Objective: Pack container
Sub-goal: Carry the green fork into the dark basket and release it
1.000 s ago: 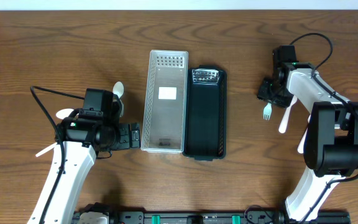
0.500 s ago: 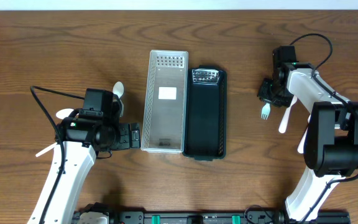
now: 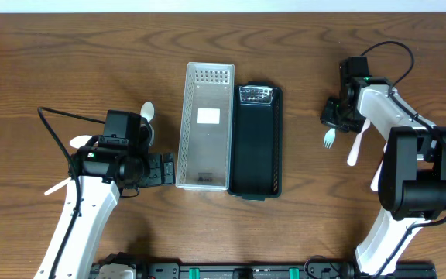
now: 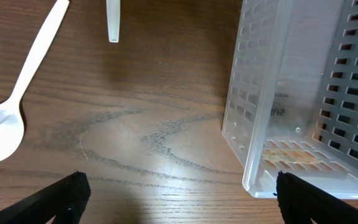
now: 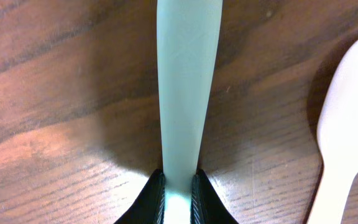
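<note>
The right gripper lifts the pale green fork across to the black container (image 3: 255, 147) next, then lowers it inside, because most of the black container's bottom is bare.
A clear perforated container (image 3: 207, 128) lies beside a black container (image 3: 255, 147) mid-table. My right gripper (image 3: 339, 118) is shut on the handle of a pale green fork (image 3: 330, 139), low over the wood to the right of the containers. In the right wrist view the fork handle (image 5: 188, 74) runs up from between the closed jaws (image 5: 178, 186). My left gripper (image 3: 165, 168) is open and empty at the clear container's near left corner. The left wrist view shows its jaws (image 4: 176, 193) wide apart over bare wood, beside the clear container (image 4: 303, 93).
A white spoon (image 4: 5, 99) and another utensil handle (image 4: 112, 18) lie left of the clear container. More white utensils lie by the left arm (image 3: 147, 112) and by the right arm (image 3: 356, 143). The black container is empty.
The right gripper and the fork have shifted very slightly to the left. The left arm has not moved.
</note>
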You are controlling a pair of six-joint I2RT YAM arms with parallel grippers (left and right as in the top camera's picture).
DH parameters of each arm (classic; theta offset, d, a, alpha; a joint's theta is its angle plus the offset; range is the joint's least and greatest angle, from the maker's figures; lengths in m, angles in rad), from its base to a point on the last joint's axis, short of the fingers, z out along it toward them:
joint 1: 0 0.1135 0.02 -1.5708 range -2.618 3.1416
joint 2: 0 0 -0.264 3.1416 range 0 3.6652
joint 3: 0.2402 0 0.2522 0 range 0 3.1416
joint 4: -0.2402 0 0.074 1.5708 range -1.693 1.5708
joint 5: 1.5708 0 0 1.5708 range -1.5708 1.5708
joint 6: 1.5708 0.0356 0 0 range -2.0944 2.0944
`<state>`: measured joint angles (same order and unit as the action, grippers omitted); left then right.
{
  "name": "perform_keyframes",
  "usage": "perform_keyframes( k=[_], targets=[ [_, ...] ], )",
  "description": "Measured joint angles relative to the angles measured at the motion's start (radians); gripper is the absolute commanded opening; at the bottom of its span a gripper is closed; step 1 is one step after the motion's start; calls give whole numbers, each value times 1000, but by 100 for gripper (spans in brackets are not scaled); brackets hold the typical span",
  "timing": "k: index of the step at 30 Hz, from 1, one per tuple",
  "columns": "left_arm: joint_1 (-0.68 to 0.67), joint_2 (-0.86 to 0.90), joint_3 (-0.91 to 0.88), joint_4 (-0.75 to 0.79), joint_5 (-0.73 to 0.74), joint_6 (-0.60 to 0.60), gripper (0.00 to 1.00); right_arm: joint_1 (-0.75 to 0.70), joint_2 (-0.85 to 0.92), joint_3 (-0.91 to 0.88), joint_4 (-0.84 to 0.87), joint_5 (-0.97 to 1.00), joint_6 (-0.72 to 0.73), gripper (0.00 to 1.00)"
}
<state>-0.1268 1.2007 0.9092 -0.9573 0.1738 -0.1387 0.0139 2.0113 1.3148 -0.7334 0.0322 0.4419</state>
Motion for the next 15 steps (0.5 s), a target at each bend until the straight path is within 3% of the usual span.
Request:
perform_keyframes(
  k=[6, 15],
  targets=[
    [0, 0, 0, 19, -12, 0, 98, 32, -62, 54, -143, -4, -40, 1],
    [0, 0, 0, 31, -43, 1, 98, 245, -385, 236, -239, -12, -87, 1]
  ],
)
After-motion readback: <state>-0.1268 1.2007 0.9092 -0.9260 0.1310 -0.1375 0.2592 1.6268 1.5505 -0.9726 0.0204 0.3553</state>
